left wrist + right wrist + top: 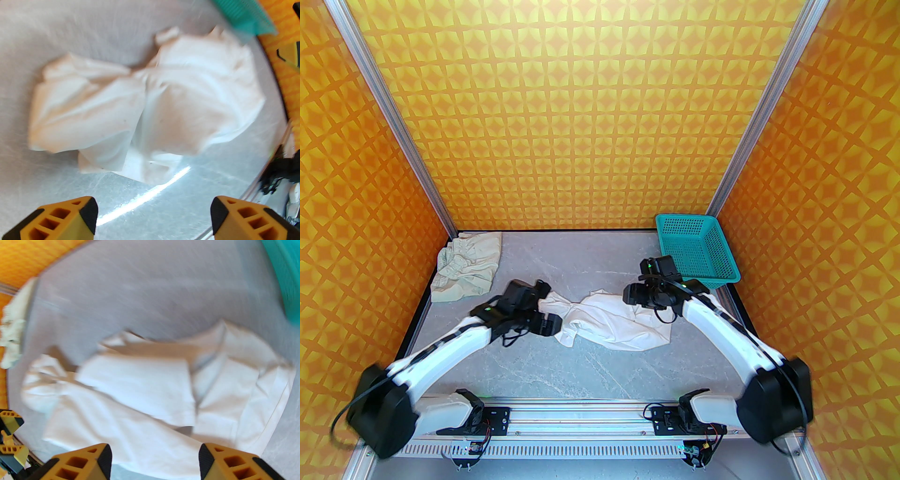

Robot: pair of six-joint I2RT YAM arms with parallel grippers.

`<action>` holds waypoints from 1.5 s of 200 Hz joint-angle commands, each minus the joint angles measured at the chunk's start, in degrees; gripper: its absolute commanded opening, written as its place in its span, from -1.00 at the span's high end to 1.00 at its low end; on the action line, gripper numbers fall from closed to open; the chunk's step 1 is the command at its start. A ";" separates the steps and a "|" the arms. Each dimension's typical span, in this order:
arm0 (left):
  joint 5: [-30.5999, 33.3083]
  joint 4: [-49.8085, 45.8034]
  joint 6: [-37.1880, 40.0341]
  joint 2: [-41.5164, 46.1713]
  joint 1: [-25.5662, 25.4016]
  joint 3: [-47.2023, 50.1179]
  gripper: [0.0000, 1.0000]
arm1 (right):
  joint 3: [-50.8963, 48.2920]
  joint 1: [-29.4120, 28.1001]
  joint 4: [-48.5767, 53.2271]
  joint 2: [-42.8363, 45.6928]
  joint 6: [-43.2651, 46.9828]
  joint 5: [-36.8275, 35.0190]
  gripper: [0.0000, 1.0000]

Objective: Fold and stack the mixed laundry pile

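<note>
My right gripper lowers its spread fingers onto the shirt's corner below next, the one nearest the basket, as the corner's edge borders bare tabletop there.
The white shirt (609, 321) lies crumpled in the middle of the grey table, twisted narrow near its centre. The beige-cream piece with a gathered band (466, 272) sits bunched in the far left corner. My left gripper (543, 307) hovers at the shirt's left end; in the left wrist view its yellow fingers (70, 218) stand wide apart above bare table, with the shirt (145, 100) ahead of them. My right gripper (635, 295) is over the shirt's right end; its fingers (89, 462) are spread with nothing between them above the white cloth (150, 390).
A teal mesh basket (698, 251) stands at the far right, just behind my right wrist. Patterned orange walls close the table on three sides. Bare grey tabletop (562, 370) stretches between the shirt and the arm bases.
</note>
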State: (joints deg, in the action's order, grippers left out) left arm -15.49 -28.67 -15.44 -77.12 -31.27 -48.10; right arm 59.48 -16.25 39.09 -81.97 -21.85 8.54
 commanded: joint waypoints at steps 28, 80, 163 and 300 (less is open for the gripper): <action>5.29 7.11 1.97 -13.04 0.05 -6.02 -0.83 | 6.34 0.25 -8.22 -17.15 2.53 0.73 -0.38; 5.28 19.79 -2.88 -19.16 1.49 -6.58 0.47 | 6.65 0.18 -12.81 -21.78 1.81 9.38 0.27; 6.95 27.75 4.87 10.33 3.71 1.37 1.00 | 12.61 0.25 -13.15 0.88 2.18 6.87 1.00; 15.41 -8.91 17.77 27.07 4.38 -30.03 1.00 | 58.51 0.21 8.86 1.12 8.22 2.63 1.00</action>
State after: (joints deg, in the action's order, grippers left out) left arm -6.61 -27.09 1.21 -45.45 -27.73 -74.98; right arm 113.84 -16.25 41.71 -75.16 -15.11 13.63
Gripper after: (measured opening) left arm 0.031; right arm 0.029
